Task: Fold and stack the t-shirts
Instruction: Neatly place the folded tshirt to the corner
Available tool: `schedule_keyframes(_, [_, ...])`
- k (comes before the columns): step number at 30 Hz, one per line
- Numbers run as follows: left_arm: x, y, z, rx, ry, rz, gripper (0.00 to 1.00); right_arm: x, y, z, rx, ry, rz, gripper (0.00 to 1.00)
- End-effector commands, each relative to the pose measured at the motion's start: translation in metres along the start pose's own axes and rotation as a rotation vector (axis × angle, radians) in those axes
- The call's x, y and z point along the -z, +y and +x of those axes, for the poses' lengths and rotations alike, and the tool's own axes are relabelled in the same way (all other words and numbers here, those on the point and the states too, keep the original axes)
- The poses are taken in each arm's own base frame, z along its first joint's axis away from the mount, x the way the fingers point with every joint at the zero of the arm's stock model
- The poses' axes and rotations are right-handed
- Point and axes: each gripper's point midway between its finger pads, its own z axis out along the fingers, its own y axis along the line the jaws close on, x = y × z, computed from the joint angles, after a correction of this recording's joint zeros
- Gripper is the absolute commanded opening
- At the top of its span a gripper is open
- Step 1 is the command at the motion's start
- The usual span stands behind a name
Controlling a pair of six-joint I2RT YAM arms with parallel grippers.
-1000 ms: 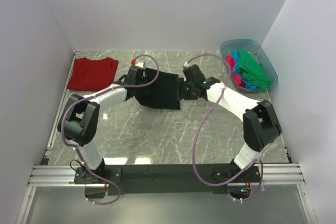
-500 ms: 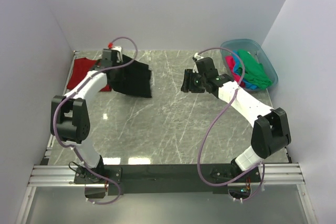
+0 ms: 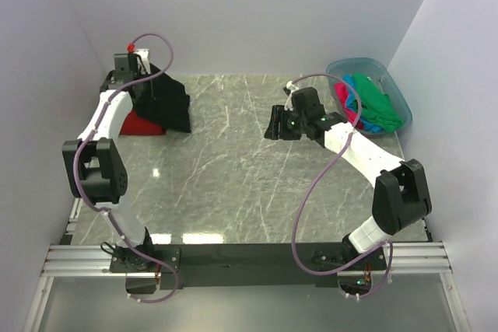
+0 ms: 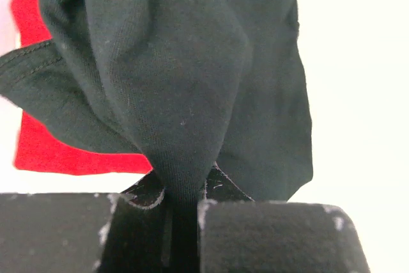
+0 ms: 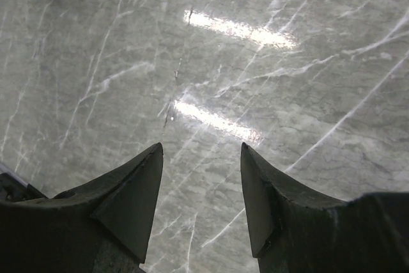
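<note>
The black cloth overhangs toward mid-table, so I should lower the black t-shirt (image 3: 165,105) with my left gripper toward the nearby side wall onto the dark red t-shirt.
My left gripper (image 3: 136,75) is shut on the folded black t-shirt (image 3: 165,105) and holds it above the dark red t-shirt (image 3: 142,124), which lies flat at the far left of the table and is mostly covered. In the left wrist view the black cloth (image 4: 185,75) hangs from between my fingers with the red shirt (image 4: 45,151) beneath it. My right gripper (image 3: 272,124) is open and empty above the middle of the table; its view shows only bare marble between the fingertips (image 5: 150,164). Green, pink and blue shirts (image 3: 372,103) lie bundled in the tub.
A translucent blue plastic tub (image 3: 397,91) stands at the far right corner. White walls close in the table on the left, back and right. The marble tabletop (image 3: 249,184) stretches between the two arms.
My left arm has carried the black t-shirt from the table's middle to the far left, over the red shirt. My right gripper has let go of it and stays near the middle, open.
</note>
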Motion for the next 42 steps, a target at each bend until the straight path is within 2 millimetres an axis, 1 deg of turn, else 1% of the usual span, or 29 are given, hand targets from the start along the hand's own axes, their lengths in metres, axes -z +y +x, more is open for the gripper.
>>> schedule_keyframes(1, [0.004, 0.020, -0.022, -0.033, -0.037, 0.008, 0.00, 0.002, 0.008, -0.009, 0.019, -0.034, -0.052, 0.59])
schedule_keyframes(4, [-0.005, 0.039, -0.014, -0.021, -0.012, -0.022, 0.00, 0.002, 0.008, -0.008, 0.022, -0.032, -0.053, 0.59])
schedule_keyframes(5, [-0.008, 0.049, -0.012, -0.006, -0.007, -0.037, 0.00, 0.003, 0.008, -0.008, 0.023, -0.030, -0.053, 0.59])
schedule_keyframes(7, [-0.015, 0.057, -0.011, 0.014, -0.006, -0.037, 0.00, 0.005, 0.008, -0.008, 0.024, -0.037, -0.053, 0.59])
schedule_keyframes(8, [-0.017, 0.066, -0.010, 0.026, -0.003, -0.047, 0.00, 0.005, 0.008, -0.008, 0.025, -0.038, -0.050, 0.59])
schedule_keyframes(9, [-0.018, 0.071, -0.013, 0.031, -0.007, -0.052, 0.00, 0.006, 0.007, -0.008, 0.025, -0.040, -0.045, 0.59])
schedule_keyframes(13, [-0.034, 0.096, -0.005, 0.073, 0.010, -0.118, 0.00, 0.010, 0.008, -0.009, 0.026, -0.050, -0.044, 0.59])
schedule_keyframes(14, [-0.037, 0.105, -0.008, 0.082, -0.008, -0.156, 0.00, 0.011, 0.008, -0.010, 0.028, -0.052, -0.044, 0.59])
schedule_keyframes(16, [-0.043, 0.118, -0.004, 0.105, -0.008, -0.218, 0.00, 0.013, 0.008, -0.009, 0.029, -0.055, -0.040, 0.59])
schedule_keyframes(17, [-0.042, 0.129, -0.005, 0.106, -0.008, -0.284, 0.00, 0.014, 0.007, -0.009, 0.027, -0.056, -0.038, 0.59])
schedule_keyframes(19, [-0.044, 0.140, -0.006, 0.180, -0.018, -0.355, 0.00, 0.017, 0.006, -0.011, 0.029, -0.067, -0.031, 0.59])
schedule_keyframes(20, [-0.044, 0.142, -0.007, 0.195, -0.017, -0.376, 0.03, 0.018, 0.006, -0.010, 0.029, -0.068, -0.030, 0.59])
schedule_keyframes(21, [-0.039, 0.152, -0.009, 0.214, -0.022, -0.437, 0.12, 0.018, 0.006, -0.010, 0.029, -0.069, -0.030, 0.59])
schedule_keyframes(22, [-0.036, 0.154, -0.009, 0.253, -0.027, -0.459, 0.29, 0.020, 0.007, -0.010, 0.030, -0.072, -0.035, 0.59])
schedule_keyframes(24, [-0.027, 0.159, -0.013, 0.289, -0.057, -0.500, 0.42, 0.022, 0.006, -0.010, 0.031, -0.075, -0.033, 0.59])
schedule_keyframes(25, [-0.016, 0.162, -0.017, 0.325, -0.091, -0.531, 0.57, 0.024, 0.007, -0.010, 0.030, -0.080, -0.034, 0.60])
schedule_keyframes(26, [-0.011, 0.162, -0.019, 0.344, -0.104, -0.543, 0.68, 0.024, 0.007, -0.010, 0.032, -0.082, -0.031, 0.61])
schedule_keyframes(27, [-0.007, 0.163, -0.016, 0.357, -0.106, -0.555, 0.75, 0.026, 0.006, -0.010, 0.029, -0.083, -0.029, 0.61])
schedule_keyframes(28, [0.005, 0.165, -0.022, 0.385, -0.138, -0.579, 0.90, 0.026, 0.006, -0.010, 0.030, -0.083, -0.029, 0.62])
schedule_keyframes(29, [0.010, 0.165, -0.024, 0.393, -0.152, -0.583, 0.97, 0.027, 0.006, -0.010, 0.028, -0.085, -0.028, 0.63])
schedule_keyframes(30, [0.019, 0.164, -0.026, 0.411, -0.173, -0.590, 0.99, 0.028, 0.006, -0.010, 0.031, -0.088, -0.029, 0.63])
schedule_keyframes(31, [0.025, 0.166, -0.026, 0.419, -0.178, -0.616, 0.99, 0.029, 0.006, -0.010, 0.031, -0.090, -0.030, 0.63])
schedule_keyframes(34, [0.041, 0.154, -0.028, 0.422, -0.190, -0.622, 0.99, 0.031, 0.007, -0.011, 0.032, -0.094, -0.032, 0.64])
schedule_keyframes(37, [0.058, 0.126, -0.025, 0.431, -0.229, -0.599, 0.99, 0.034, 0.006, -0.012, 0.031, -0.105, -0.025, 0.64])
schedule_keyframes(38, [0.060, 0.107, -0.024, 0.421, -0.242, -0.564, 0.99, 0.035, 0.005, -0.012, 0.030, -0.108, -0.022, 0.64])
schedule_keyframes(39, [0.055, 0.096, -0.009, 0.413, -0.235, -0.548, 0.99, 0.036, 0.004, -0.013, 0.030, -0.115, -0.019, 0.64])
schedule_keyframes(40, [0.069, 0.085, -0.012, 0.424, -0.273, -0.526, 0.99, 0.037, 0.004, -0.014, 0.031, -0.121, -0.016, 0.64])
schedule_keyframes(41, [0.070, 0.066, -0.007, 0.413, -0.275, -0.493, 0.99, 0.038, 0.002, -0.013, 0.029, -0.123, -0.011, 0.64])
schedule_keyframes(42, [0.068, 0.049, 0.010, 0.406, -0.259, -0.473, 0.99, 0.041, 0.002, -0.015, 0.032, -0.135, -0.011, 0.64])
